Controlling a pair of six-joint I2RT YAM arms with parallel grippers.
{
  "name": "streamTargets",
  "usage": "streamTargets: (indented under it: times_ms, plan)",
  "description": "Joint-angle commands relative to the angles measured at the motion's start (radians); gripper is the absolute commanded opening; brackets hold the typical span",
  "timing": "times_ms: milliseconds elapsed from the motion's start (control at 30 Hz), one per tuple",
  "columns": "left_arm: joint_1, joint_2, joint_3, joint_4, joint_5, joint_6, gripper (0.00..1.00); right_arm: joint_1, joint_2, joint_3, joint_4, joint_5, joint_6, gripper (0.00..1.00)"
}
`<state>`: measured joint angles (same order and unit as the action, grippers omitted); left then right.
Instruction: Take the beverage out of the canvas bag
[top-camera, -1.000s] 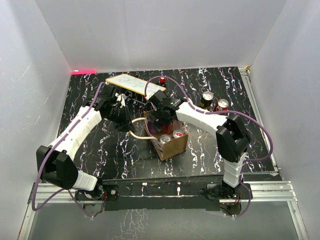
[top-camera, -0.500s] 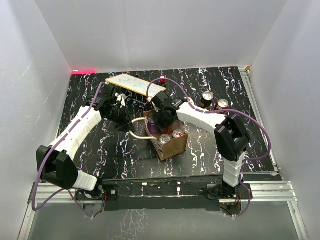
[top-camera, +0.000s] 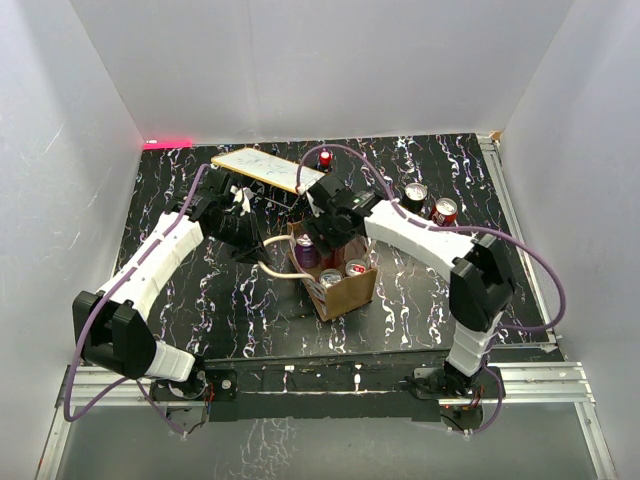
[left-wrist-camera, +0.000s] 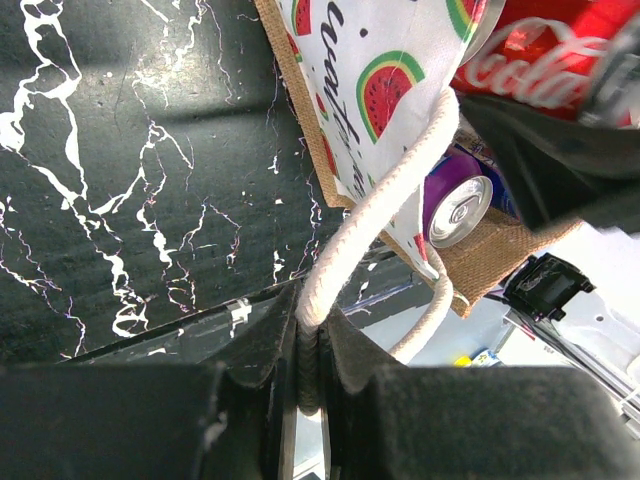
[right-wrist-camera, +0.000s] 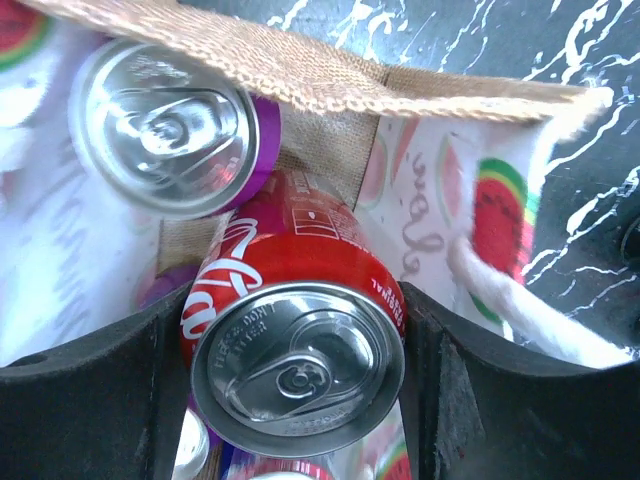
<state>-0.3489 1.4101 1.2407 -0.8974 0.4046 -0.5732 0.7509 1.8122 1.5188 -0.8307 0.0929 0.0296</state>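
Observation:
My right gripper will next rise clear of the bag (top-camera: 345, 292), move across to the right in the top view, go down and let go on the tabletop next to the standing red can.
The canvas bag (top-camera: 345, 292) stands near the table's middle, tan with a watermelon print (left-wrist-camera: 370, 70), and holds several cans. My right gripper (top-camera: 326, 228) (right-wrist-camera: 296, 372) is shut on a red Coca-Cola can (right-wrist-camera: 296, 340) and holds it inside the bag. The can also shows in the left wrist view (left-wrist-camera: 560, 60). A purple can (top-camera: 307, 250) (right-wrist-camera: 170, 125) (left-wrist-camera: 455, 205) stands inside the bag. My left gripper (top-camera: 252, 232) (left-wrist-camera: 310, 340) is shut on a cream rope handle (left-wrist-camera: 385, 190) (top-camera: 272, 262), left of the bag.
Two cans (top-camera: 415, 193) (top-camera: 444, 210) stand on the black marbled table at the right. A tan board with a white face (top-camera: 268, 168) lies raised at the back, with a red-capped item (top-camera: 326, 157) beside it. White walls enclose the table.
My right gripper has closed on the red can and risen a little, uncovering the purple can; its elbow swung right. The left arm has stayed on the handle.

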Motion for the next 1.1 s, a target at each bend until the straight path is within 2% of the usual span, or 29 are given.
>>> streamTargets:
  times_ms: [0, 167, 367, 600, 700, 833, 967, 1067]
  plan:
    - [0.000, -0.030, -0.010, -0.016, -0.004, 0.002, 0.00, 0.000, -0.148, 0.128, 0.035, -0.038, 0.061, 0.21]
    - [0.000, -0.031, -0.014, -0.012, -0.004, -0.001, 0.00, -0.005, -0.191, 0.189, 0.003, -0.075, 0.121, 0.08]
    - [0.001, -0.031, -0.011, -0.014, -0.003, -0.002, 0.00, -0.033, -0.258, 0.265, -0.016, -0.108, 0.173, 0.08]
    - [0.000, -0.032, -0.014, -0.018, -0.001, 0.001, 0.00, -0.157, -0.326, 0.374, -0.039, -0.130, 0.225, 0.08]
    - [0.000, -0.035, -0.019, -0.017, 0.000, -0.001, 0.00, -0.204, -0.369, 0.398, -0.040, -0.073, 0.223, 0.08]
    - [0.001, -0.035, -0.024, -0.015, 0.003, -0.001, 0.00, -0.216, -0.437, 0.381, -0.033, 0.109, 0.200, 0.08]
    - [-0.001, -0.030, -0.023, -0.018, 0.004, 0.006, 0.00, -0.217, -0.506, 0.288, -0.033, 0.331, 0.209, 0.08]
    - [0.000, -0.025, -0.021, -0.019, 0.005, 0.013, 0.00, -0.221, -0.551, 0.178, -0.045, 0.436, 0.243, 0.08]
